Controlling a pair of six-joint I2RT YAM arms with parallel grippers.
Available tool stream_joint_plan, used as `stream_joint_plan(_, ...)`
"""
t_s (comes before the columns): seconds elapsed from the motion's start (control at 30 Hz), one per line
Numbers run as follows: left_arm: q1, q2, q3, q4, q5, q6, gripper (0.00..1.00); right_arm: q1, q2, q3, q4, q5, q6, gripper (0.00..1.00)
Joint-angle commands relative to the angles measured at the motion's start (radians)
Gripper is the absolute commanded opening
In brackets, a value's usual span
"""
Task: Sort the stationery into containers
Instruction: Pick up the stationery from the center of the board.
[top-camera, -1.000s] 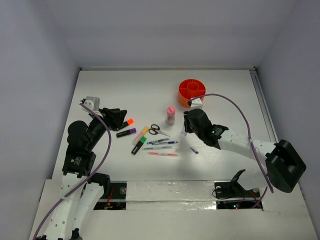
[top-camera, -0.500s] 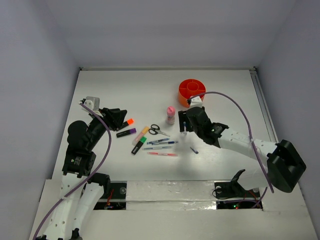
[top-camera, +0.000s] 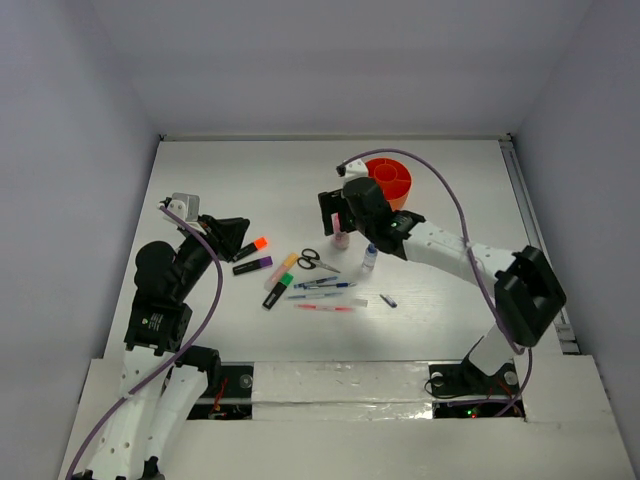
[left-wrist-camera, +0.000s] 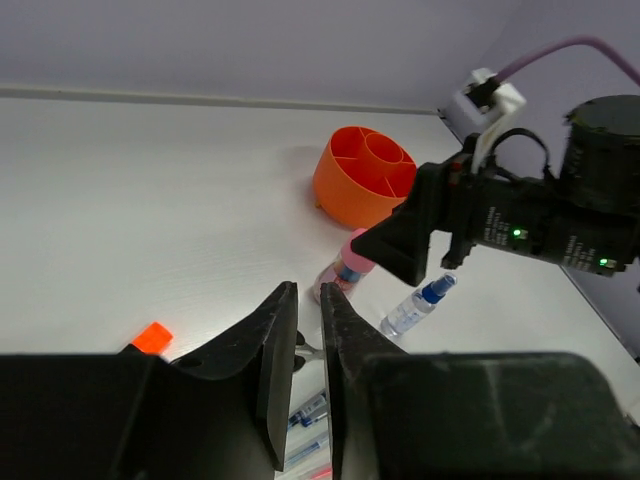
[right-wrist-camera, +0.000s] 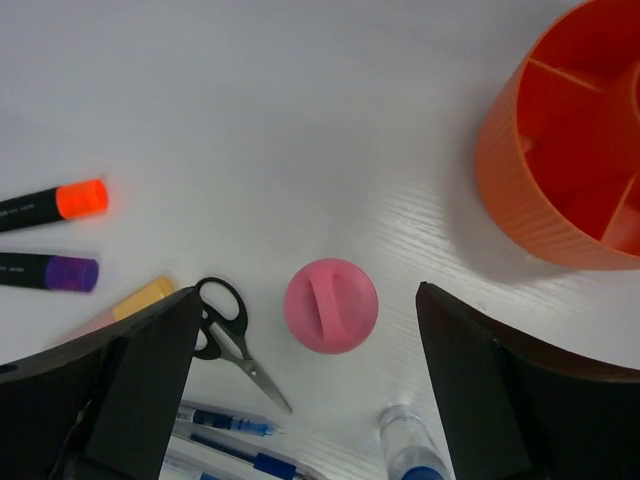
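My right gripper is to lower next with its fingers spread onto the pink cap of the upright tube (top-camera: 341, 238) (right-wrist-camera: 331, 306) and close, since that cap already shows between them.
My right gripper (top-camera: 334, 218) hangs open over the upright pink tube (top-camera: 341, 238). In the right wrist view the tube's cap (right-wrist-camera: 331, 305) lies between the wide-spread fingers (right-wrist-camera: 150, 380), untouched. The orange tub (top-camera: 392, 180) stands just behind it, its compartments (right-wrist-camera: 575, 150) showing. A blue-capped bottle (top-camera: 369, 258) stands to the right of the tube. Scissors (top-camera: 310, 260), highlighters (top-camera: 252, 265) and pens (top-camera: 322, 288) lie in a loose group. My left gripper (top-camera: 236, 234) hovers by the orange-ended highlighter (top-camera: 252, 245). Its fingers (left-wrist-camera: 262, 350) are all but together, with nothing between them.
A small blue piece (top-camera: 388, 300) lies alone right of the pens. The right arm's purple cable (top-camera: 450, 200) arcs over the tub. White walls close the table at the back and sides.
My right gripper swung back and left from the bottle to above the pink tube and opened wide. The bottle stands free on the table. My left fingers drew closer together.
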Motion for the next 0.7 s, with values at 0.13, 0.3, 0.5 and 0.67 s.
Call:
stream_joint_plan(0.13,-0.006,-0.011,0.015,0.038,0.007,0.005,0.2,0.01,0.072,0.083,-0.079,0.032,-0.005,0.93)
stream_joint_plan(0.3,-0.006,-0.01,0.015,0.04,0.01,0.003,0.26,0.01,0.115,0.116,-0.114,0.023,0.007,0.85)
stream_joint_plan(0.5,-0.006,-0.008,0.013,0.04,0.007,0.003,0.28,0.01,0.146,0.147,-0.128,0.009,-0.004,0.71)
stream_joint_plan(0.67,-0.006,-0.008,0.013,0.038,0.005,0.003,0.28,-0.01,0.167,0.173,-0.156,0.01,0.001,0.61)
